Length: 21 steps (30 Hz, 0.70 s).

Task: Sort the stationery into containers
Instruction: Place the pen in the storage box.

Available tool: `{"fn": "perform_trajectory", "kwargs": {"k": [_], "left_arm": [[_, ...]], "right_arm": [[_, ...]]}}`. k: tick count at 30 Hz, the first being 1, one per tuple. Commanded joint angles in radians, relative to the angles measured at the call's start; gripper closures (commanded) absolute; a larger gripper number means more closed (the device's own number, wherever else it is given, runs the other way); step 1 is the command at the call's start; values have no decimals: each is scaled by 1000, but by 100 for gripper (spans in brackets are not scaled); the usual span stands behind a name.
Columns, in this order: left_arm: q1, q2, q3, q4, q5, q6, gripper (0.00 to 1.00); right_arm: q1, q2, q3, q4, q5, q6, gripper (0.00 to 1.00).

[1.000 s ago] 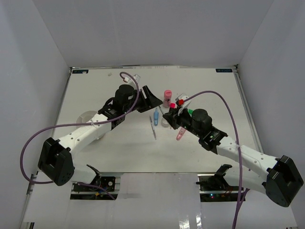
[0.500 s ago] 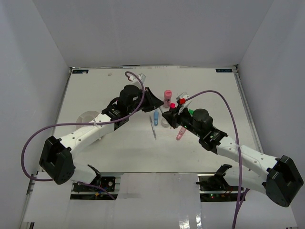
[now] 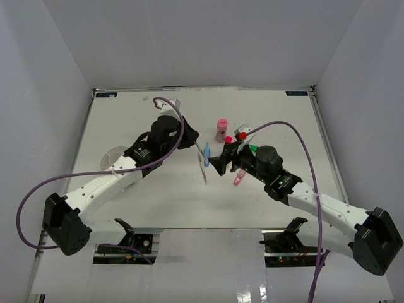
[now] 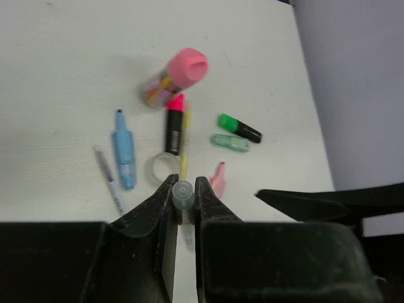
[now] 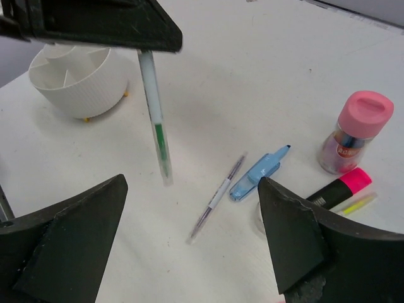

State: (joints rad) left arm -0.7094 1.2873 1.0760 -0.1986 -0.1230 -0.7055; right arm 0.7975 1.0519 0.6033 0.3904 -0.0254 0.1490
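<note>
I will swing my left gripper to the left in the top view, lower it over the white container [image 3: 113, 156] and let go, because the clear pen hangs upright.
My left gripper [image 4: 183, 189] is shut on a thin clear pen [image 5: 156, 120] with green ink, which hangs upright above the table. Only its round end [image 4: 183, 194] shows between the jaws in the left wrist view. My right gripper [image 5: 192, 183] stands wide open just right of it, holding nothing. On the table below lie a thin grey pen [image 5: 218, 196], a blue pen [image 5: 259, 173], a pink-capped cylinder [image 4: 180, 72], a pink highlighter [image 4: 174, 126], a green highlighter [image 4: 240, 128] and a clear tape roll [image 4: 163, 169]. The white container [image 5: 79, 79] stands to the left.
A small pink piece [image 4: 218, 180], a mint-green piece [image 4: 230, 142] and a thin yellow stick [image 4: 184, 165] lie among the stationery. In the top view the left arm partly covers the container [image 3: 113, 153]. White walls enclose the table.
The left gripper has shut on the clear pen and drawn back to the left with it. The right gripper has opened and let go.
</note>
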Motion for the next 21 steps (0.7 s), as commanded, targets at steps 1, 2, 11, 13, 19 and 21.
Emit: {"fn": "perform_trajectory", "kwargs": {"k": [1,2,11,13,19,21], "left_arm": [[-2,-72,45,-175,-258,83,96],[2,-94,53,-240,-359,90,96],[293,-278,21,-391,-559,205,97],[347,-310,19,-362,-618,247,98],[454,-296,16,-271,-652,406,99],[484,-289,1,-245,-646,448,99]], "right_arm": [[3,-53,-36,-13,21,-12,10],[5,-73,-45,-18,21,-19,10],[5,-133,-149,-36,18,-29,10],[5,-144,-171,-39,13,-32,10],[3,-187,-209,-38,15,-34,10],[3,-194,-215,-36,18,-31,10]]}}
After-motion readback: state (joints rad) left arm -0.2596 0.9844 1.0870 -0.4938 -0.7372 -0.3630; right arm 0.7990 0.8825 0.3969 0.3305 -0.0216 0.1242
